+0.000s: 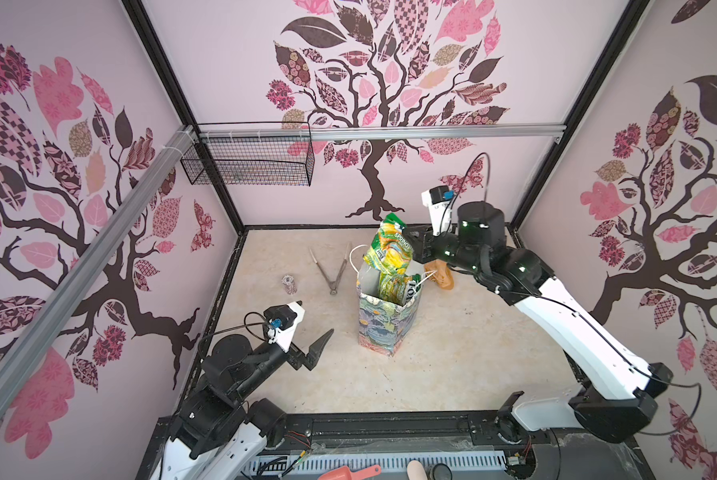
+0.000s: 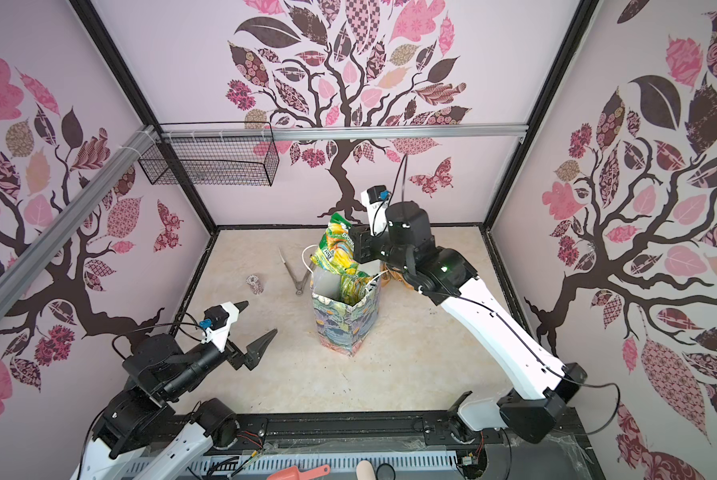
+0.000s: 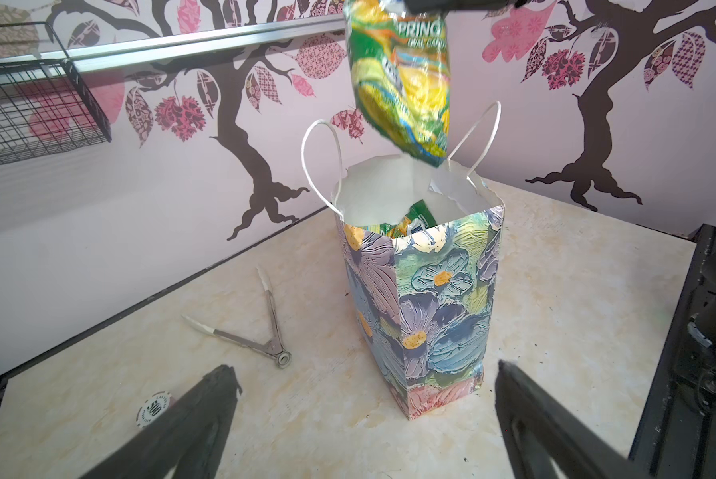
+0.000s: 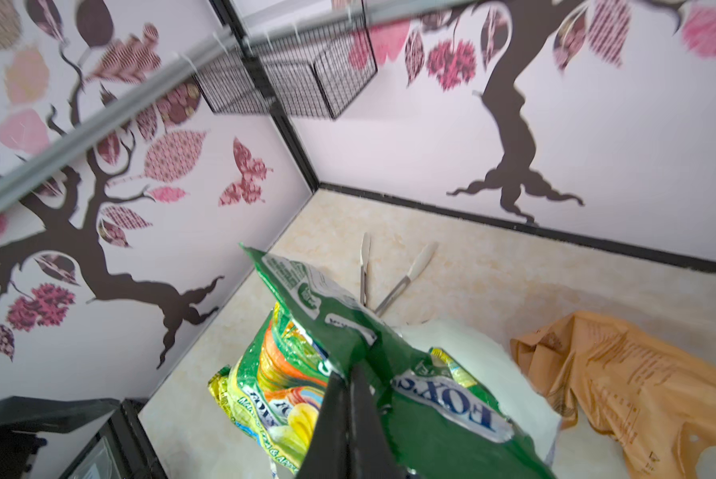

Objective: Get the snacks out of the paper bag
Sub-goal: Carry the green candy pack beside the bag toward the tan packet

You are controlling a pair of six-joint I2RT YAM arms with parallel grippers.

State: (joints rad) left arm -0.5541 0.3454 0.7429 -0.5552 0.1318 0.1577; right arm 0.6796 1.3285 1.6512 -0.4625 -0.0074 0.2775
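Bare tabletop lies below, beside the bag and near the orange pouch (image 1: 442, 274), so my right gripper should next swing the green-yellow snack pouch past the bag's rim, lower it and release it.
The floral paper bag (image 1: 385, 320) (image 2: 344, 324) (image 3: 431, 298) stands upright mid-table with its mouth open. My right gripper (image 1: 410, 239) (image 4: 348, 373) is shut on the top of a green-yellow snack pouch (image 1: 390, 249) (image 2: 336, 245) (image 3: 406, 83) (image 4: 281, 381), which hangs just above the bag's mouth. A second green pouch (image 1: 402, 286) (image 3: 410, 220) sticks up inside the bag. An orange pouch (image 1: 442, 274) (image 4: 638, 381) lies on the table behind the bag. My left gripper (image 1: 313, 318) (image 2: 260, 319) (image 3: 364, 369) is open and empty, left of the bag's base.
Metal tongs (image 1: 333, 270) (image 3: 265, 331) lie spread open behind and left of the bag, with a stack of poker chips (image 1: 289, 284) (image 3: 153, 410) further left. A black wire basket (image 1: 248, 160) hangs on the back wall. A coral scoop (image 1: 348, 473) lies at the front edge.
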